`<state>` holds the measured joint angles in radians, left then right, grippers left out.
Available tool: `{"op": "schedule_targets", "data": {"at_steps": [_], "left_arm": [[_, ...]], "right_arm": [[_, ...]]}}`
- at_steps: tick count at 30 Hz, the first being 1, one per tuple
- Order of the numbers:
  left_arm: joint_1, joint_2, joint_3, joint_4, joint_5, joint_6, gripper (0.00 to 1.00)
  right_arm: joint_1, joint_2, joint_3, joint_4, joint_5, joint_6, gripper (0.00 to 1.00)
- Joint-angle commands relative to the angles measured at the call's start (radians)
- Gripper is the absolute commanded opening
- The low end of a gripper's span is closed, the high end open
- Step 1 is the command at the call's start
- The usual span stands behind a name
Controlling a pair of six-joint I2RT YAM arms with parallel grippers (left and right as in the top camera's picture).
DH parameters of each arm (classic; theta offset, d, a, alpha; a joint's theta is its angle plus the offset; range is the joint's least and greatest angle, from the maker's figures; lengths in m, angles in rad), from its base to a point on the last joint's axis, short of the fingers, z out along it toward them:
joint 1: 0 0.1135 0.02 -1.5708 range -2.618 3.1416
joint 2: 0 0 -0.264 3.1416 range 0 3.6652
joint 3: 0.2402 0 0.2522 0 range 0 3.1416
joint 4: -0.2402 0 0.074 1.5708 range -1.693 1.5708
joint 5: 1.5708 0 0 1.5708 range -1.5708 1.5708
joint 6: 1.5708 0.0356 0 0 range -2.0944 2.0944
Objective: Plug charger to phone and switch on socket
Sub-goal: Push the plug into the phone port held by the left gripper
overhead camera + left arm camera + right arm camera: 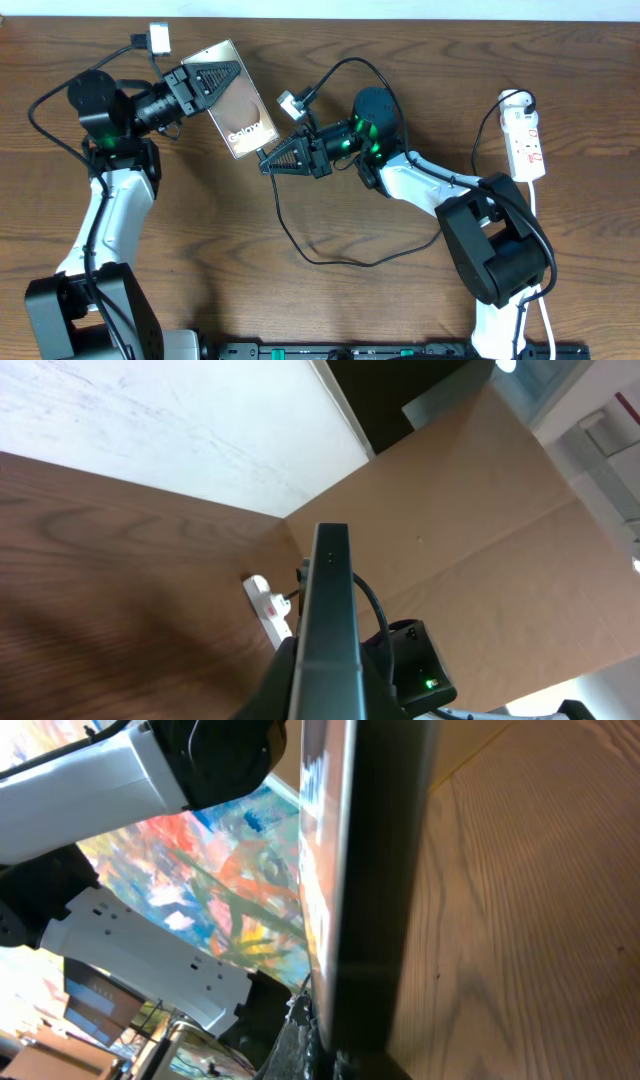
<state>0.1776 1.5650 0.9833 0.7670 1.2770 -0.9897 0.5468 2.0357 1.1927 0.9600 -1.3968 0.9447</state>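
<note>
My left gripper moves down and draws back to let go of the phone (pixel 240 100) on the tabletop (pixel 239 200) beside the black cable next, since the wood there is bare.
My left gripper (pixel 207 82) is shut on the phone (pixel 240 100) and holds it above the table's back left, "Galaxy" face up. In the left wrist view the phone (pixel 330 610) shows edge-on between the jaws (pixel 328 695). My right gripper (pixel 272 163) is closed to a point at the phone's lower edge, shut on the plug end of the charger (pixel 300 245). The charger's black cable loops over the table towards the right arm. In the right wrist view the phone's dark edge (pixel 380 870) fills the middle and hides the plug tip. The socket (pixel 526 135) lies at the far right.
The socket also shows in the left wrist view (pixel 268 606), small and far off, beside the right arm (pixel 415 660). A white cord (pixel 534 230) runs from the socket to the front edge. A brown cardboard wall (pixel 470 530) stands to the right of the table.
</note>
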Motion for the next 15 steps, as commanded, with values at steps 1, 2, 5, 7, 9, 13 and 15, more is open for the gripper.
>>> {"op": "schedule_targets", "data": {"at_steps": [1,2,5,7,9,13,15], "left_arm": [[-0.034,-0.016,0.003,-0.002,0.103,0.014,0.07],[-0.034,-0.016,0.002,-0.002,0.103,0.014,0.07],[-0.034,-0.016,0.003,-0.002,0.107,0.014,0.07],[-0.034,-0.016,0.002,-0.002,0.111,0.014,0.07],[-0.034,-0.016,0.002,-0.002,0.115,0.014,0.07],[-0.034,-0.016,0.003,-0.002,0.118,0.014,0.07],[-0.033,-0.016,0.003,-0.002,0.117,0.014,0.07]], "right_arm": [[-0.023,-0.004,0.023,0.048,0.138,0.048,0.01],[-0.023,-0.004,0.024,0.059,0.142,0.05,0.01],[-0.024,-0.004,0.027,0.062,0.144,0.05,0.01],[-0.024,-0.004,0.029,0.062,0.151,0.05,0.01],[-0.025,-0.004,0.032,0.062,0.158,0.054,0.01],[-0.026,-0.004,0.036,0.062,0.158,0.054,0.01],[-0.026,-0.004,0.036,0.061,0.157,0.054,0.01]]}}
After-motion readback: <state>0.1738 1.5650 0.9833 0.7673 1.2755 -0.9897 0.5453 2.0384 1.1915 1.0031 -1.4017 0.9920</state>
